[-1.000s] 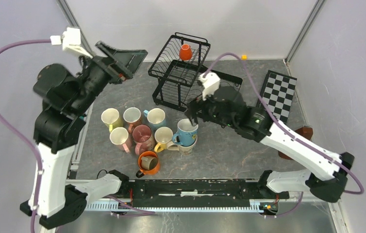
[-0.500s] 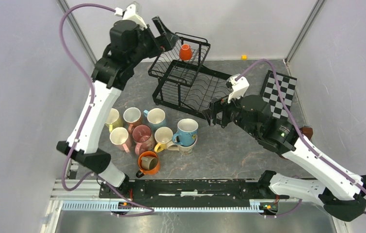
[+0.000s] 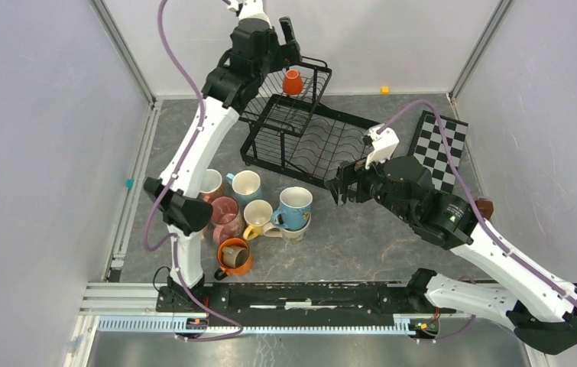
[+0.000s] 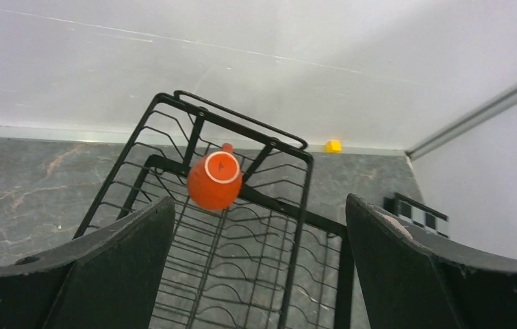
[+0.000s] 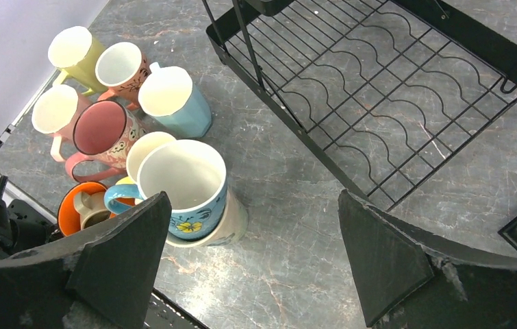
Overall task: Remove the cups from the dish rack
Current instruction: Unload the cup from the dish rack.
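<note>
The orange cup sits upside down, its handle toward the back wall, so my left gripper moves down over it next, onto its upturned base (image 3: 293,74) (image 4: 222,167), and closes there.
The black wire dish rack (image 3: 300,126) stands at the back of the table. One orange cup (image 3: 292,82) sits upside down in its upper basket, also in the left wrist view (image 4: 215,180). My left gripper (image 3: 288,32) hangs open above and in front of that basket, the orange cup below and ahead of its fingers (image 4: 259,203). The lower tray (image 5: 379,82) shows no cups. Several cups (image 3: 246,186) stand on the table left of the rack. My right gripper (image 3: 337,186) is open and empty, just right of a blue flowered cup (image 5: 183,181) stacked in a cream cup (image 5: 233,221).
A checkered board (image 3: 438,149) lies right of the rack, with a brown object (image 3: 484,208) near it. A small yellow block (image 3: 384,89) sits by the back wall. An orange cup (image 3: 234,257) holding a small beige one stands nearest the front rail.
My left arm has swung from the far left down and across to the front of the rack's upper basket. My right gripper has drawn back to the right, away from the stacked blue cup.
</note>
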`<state>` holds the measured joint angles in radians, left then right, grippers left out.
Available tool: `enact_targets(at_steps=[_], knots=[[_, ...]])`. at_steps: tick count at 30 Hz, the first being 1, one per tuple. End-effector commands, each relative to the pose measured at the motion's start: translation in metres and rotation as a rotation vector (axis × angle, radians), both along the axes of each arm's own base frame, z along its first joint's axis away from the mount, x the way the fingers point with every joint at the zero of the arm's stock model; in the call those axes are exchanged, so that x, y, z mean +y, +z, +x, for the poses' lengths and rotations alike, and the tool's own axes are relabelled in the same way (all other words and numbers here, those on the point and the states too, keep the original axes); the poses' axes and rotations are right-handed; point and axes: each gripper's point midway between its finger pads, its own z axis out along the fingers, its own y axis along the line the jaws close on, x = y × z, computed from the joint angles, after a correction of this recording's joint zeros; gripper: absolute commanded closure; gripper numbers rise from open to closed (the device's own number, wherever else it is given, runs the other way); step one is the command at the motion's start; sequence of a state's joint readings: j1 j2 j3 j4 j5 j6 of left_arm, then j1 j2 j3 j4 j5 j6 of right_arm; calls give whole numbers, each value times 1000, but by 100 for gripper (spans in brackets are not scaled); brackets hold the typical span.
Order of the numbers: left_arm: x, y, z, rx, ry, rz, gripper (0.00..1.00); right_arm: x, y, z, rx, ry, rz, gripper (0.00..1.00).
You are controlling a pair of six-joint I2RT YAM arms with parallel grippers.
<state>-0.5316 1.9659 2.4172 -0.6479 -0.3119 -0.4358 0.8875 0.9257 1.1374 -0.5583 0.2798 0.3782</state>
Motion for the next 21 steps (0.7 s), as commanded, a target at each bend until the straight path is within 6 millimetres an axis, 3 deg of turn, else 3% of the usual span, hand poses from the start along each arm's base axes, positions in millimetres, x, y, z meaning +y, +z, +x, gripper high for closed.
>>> enact_targets(at_steps=[1, 6, 10, 21], knots=[[7, 3, 29, -79, 80, 75, 0, -9, -3, 0, 4, -38, 6, 2], [-10, -31, 56, -61, 72, 94, 0, -8, -12, -1, 22, -36, -3, 2], [-18, -47, 73, -75, 76, 107, 0, -3, -20, -4, 39, -14, 3, 2], [-29, -96, 100, -45, 86, 157, 0, -2, -27, 0, 41, -17, -24, 2]])
